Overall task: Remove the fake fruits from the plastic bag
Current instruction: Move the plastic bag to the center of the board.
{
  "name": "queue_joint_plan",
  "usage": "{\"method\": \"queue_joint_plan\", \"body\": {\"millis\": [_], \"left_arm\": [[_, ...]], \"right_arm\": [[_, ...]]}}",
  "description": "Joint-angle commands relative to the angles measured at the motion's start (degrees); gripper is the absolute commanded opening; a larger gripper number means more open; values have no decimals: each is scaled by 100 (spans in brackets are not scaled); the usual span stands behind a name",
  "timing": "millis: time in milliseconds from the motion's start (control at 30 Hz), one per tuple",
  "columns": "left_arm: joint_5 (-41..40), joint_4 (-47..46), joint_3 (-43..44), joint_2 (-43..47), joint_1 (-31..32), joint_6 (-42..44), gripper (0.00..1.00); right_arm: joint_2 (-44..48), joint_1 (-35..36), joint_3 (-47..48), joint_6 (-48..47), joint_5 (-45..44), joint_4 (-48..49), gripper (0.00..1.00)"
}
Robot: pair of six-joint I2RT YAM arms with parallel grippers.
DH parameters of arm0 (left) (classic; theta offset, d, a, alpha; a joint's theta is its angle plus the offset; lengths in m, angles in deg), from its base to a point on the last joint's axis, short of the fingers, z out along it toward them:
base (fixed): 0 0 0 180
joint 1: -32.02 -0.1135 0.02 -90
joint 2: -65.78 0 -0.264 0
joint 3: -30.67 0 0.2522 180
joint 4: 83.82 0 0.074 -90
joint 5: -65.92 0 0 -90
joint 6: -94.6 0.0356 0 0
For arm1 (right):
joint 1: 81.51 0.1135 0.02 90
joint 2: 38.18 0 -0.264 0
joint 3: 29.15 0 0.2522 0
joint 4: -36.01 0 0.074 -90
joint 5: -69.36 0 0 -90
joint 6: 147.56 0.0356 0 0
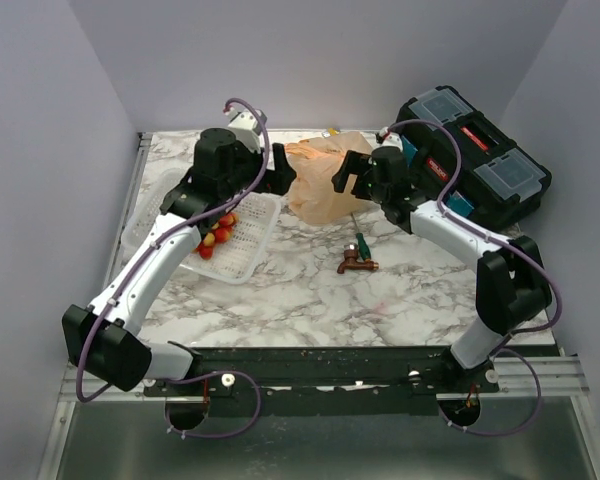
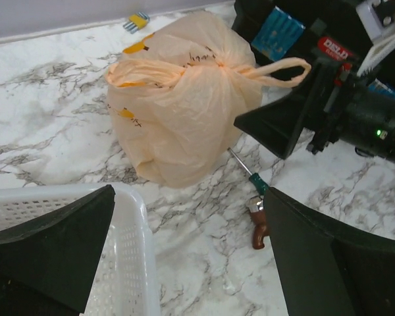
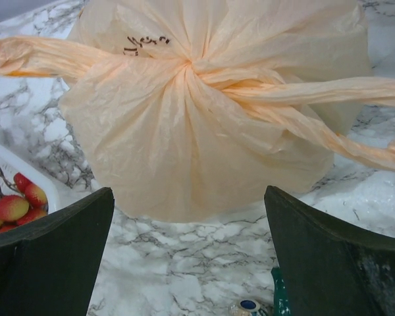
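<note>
The robot's right gripper will next go down toward the bag (image 1: pixel 323 183) onto the gathered folds on the near side of the knot, because the pleats come together into a fold there.
The peach-beige plastic bag (image 1: pixel 323 183) sits at the back middle of the marble table, bulging, its loop handles knotted shut on top. It fills the right wrist view (image 3: pixel 204 131) and shows in the left wrist view (image 2: pixel 184 112). The fake fruits are in the white basket left of it. My left gripper (image 1: pixel 278 172) is open and empty just left of the bag, its jaws wide apart (image 2: pixel 191 257). My right gripper (image 1: pixel 346 176) is open and empty just right of the bag, facing it (image 3: pixel 187 257). One handle loop (image 2: pixel 283 66) reaches toward the right gripper.
A white mesh basket (image 1: pixel 242 243) holding a bunch of red-and-yellow berries (image 1: pixel 218 232) lies left of the bag. A green-handled screwdriver (image 1: pixel 360 243) and a small brown water tap (image 1: pixel 358 266) lie in front of the bag. A black toolbox (image 1: pixel 475 160) stands at the back right.
</note>
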Motion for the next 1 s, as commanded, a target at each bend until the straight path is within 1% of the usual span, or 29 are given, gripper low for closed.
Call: {"method": "queue_joint_plan", "body": {"millis": [0,67,167,367,533,633,733,800,967], "left_arm": [[-589,762,94,-102,437,750,93],[-596,850,109,-92,570,843,93],[-613,749,-29,21,697,925,93],[-611,654,-173,137,705,918,93],[-653,670,-155,46,701,916,92],[-684,732,-108,-52,705,910,92],[-631,749,-95,-106,703,865,92],[-632,795,-61,-148,704,833,92],[-547,853,-26,-194,705,785,91]], "right_arm": [[-258,41,297,155,-541,327,97],[-386,45,391,245,-593,372,93],[-586,52,545,447,-551,434,91],[-1023,56,865,765,-683,254,84],[-1357,184,1173,764,-701,62,79],[-1416,295,1215,731,-803,46,71],[-1395,375,1184,721,-777,64,66],[-1363,425,1136,697,-702,95,60],[-1246,530,879,571,-648,182,38]]}}
